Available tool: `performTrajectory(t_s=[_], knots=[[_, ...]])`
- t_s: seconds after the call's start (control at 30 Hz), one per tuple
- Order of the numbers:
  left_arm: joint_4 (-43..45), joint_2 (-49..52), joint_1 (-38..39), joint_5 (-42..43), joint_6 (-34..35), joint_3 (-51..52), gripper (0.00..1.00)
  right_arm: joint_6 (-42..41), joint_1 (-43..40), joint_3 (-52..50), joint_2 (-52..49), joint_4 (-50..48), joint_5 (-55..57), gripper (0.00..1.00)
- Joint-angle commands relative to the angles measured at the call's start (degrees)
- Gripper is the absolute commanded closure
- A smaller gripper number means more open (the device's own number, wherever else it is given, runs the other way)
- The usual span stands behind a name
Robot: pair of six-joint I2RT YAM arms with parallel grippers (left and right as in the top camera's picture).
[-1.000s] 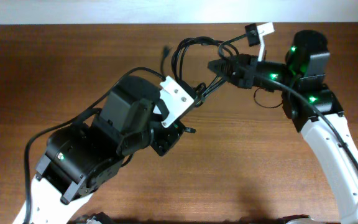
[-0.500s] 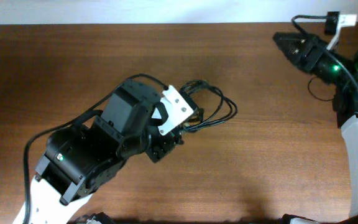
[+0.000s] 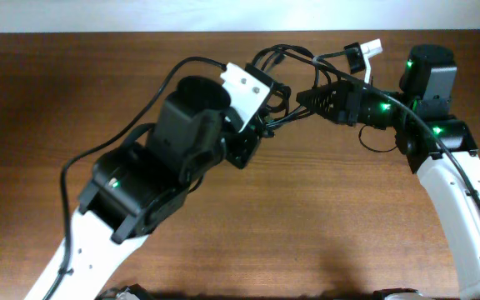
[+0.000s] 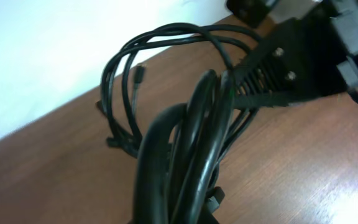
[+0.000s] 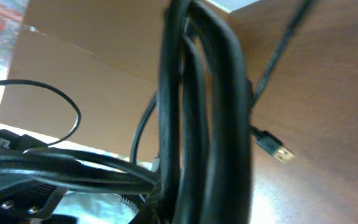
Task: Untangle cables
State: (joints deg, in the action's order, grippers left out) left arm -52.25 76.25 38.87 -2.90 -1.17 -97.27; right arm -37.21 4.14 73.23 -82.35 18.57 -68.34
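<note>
Bare tabletop lies to the left in the overhead view, so next my left gripper should pull the bunched cords that way to spread them, then release.
The cables (image 3: 282, 57) are a bundle of thin black cords looping near the table's far edge, stretched between my two grippers. My left gripper (image 3: 261, 127) is shut on the bundle's lower end. In the left wrist view the cords (image 4: 166, 38) rise from the jaws and fan into loops. My right gripper (image 3: 295, 105) is shut on the same bundle from the right, and its black fingers (image 4: 244, 93) clamp the strands. In the right wrist view the cords (image 5: 204, 93) fill the middle, blurred. A gold-tipped plug (image 5: 282, 154) hangs over the table.
The brown wooden table (image 3: 73, 100) ends at a white wall along the far side, just behind the bundle. A wrist camera on a white mount (image 3: 363, 50) sticks up from the right arm. Thicker black arm cables run along both arms.
Half a second ago the right arm was back at the far right corner and the left gripper held the bundle mid-table. Now the left arm has moved toward the far edge and the right gripper grips the bundle.
</note>
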Motion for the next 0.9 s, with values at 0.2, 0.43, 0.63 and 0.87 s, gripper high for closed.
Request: performTrajectory(t_s=[0.2,0.43,0.63,0.87], knots=[[1.86,1.42,0.07,-18.01,14.86,-0.87,1.0,19.43,0.72,0.28,0.26,14.58,7.37,0.96],[2.25,-2.82,0.07,-28.61,23.61,-0.85,0.99,25.07,0.72,0.28,0.26,22.18,22.23,0.96],[2.1,-6.6,0.09,-35.71,27.93,-0.87,0.96,27.98,0.72,0.28,0.26,27.39,41.64,0.96],[1.62,-8.63,0.07,-38.99,30.03,-0.87,0.91,25.97,0.72,0.28,0.26,29.75,63.76,0.96]])
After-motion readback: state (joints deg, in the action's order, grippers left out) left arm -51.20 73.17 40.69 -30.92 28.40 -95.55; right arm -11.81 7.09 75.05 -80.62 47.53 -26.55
